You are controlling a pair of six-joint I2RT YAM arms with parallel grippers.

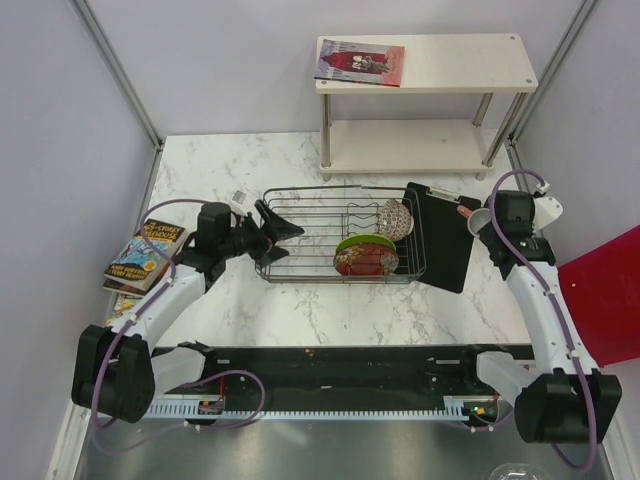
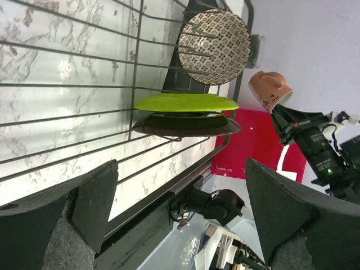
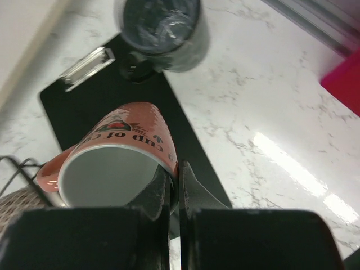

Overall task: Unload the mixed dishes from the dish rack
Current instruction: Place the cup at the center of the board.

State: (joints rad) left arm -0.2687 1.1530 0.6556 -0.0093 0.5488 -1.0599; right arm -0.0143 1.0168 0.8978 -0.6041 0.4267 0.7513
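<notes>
My right gripper holds the pink cup [image 3: 124, 140], and the marble beside the dark cup is bare. It should next move off the clipboard [image 1: 445, 240] toward the red panel and lower the cup onto that marble.
The dish rack [image 1: 300, 212] stands mid-table. In it, on edge, are the lime-green plate [image 1: 362, 243], the red patterned dish [image 1: 366, 263] and the grey-beige patterned bowl [image 1: 396, 218]; the left wrist view shows the plate [image 2: 185, 103] and the bowl [image 2: 215, 40] too. My left gripper [image 1: 278, 240] is open and empty at the rack's left end [image 2: 179, 169]. My right gripper [image 3: 179, 174] is shut on the rim of the pink cup [image 3: 124, 140], held above the black clipboard [image 1: 445, 240]. The dark cup [image 3: 160, 25] stands by the clipboard's clip.
A white two-tier shelf [image 1: 425, 100] stands at the back with a book [image 1: 360, 62] on top. More books [image 1: 148, 255] lie at the left edge. A red panel [image 1: 605, 295] stands at the right. Grey walls close both sides.
</notes>
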